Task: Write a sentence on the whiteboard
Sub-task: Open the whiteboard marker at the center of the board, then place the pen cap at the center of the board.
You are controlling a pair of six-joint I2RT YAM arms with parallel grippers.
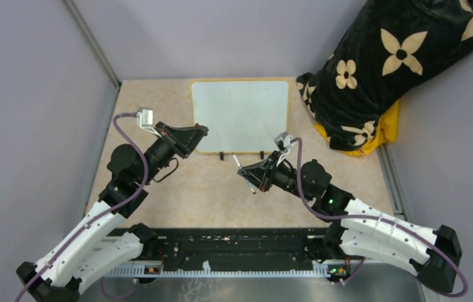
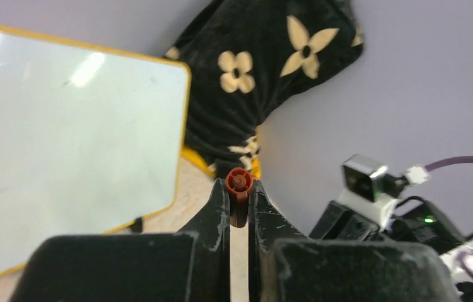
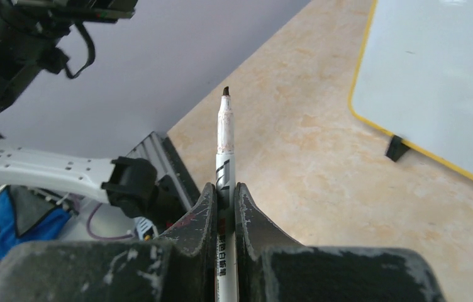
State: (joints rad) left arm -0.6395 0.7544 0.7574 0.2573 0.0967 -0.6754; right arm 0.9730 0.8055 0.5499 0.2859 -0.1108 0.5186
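Observation:
My left gripper will move back and down next and tilt its fingers toward the table in front of the whiteboard, because there is open space there for the marker cap.
The whiteboard [image 1: 240, 116] stands at the back middle of the table, glossy white with a yellow frame and two black feet. Its face [image 2: 64, 138] is blank; no sentence shows on it. My left gripper [image 1: 201, 133] hovers by the board's lower left corner, shut on a reddish-brown marker cap [image 2: 238, 184]. My right gripper [image 1: 258, 174] hovers just in front of the board's near edge, shut on the white marker [image 3: 224, 141]. The marker is uncapped, and its dark tip [image 3: 226, 92] points left and toward the board [image 3: 435, 82].
A black cloth with cream flowers [image 1: 397, 69] lies heaped over something yellow at the back right, next to the board. Grey walls close in the table on the left, back and right. A black rail [image 1: 234, 248] runs along the near edge between the arm bases.

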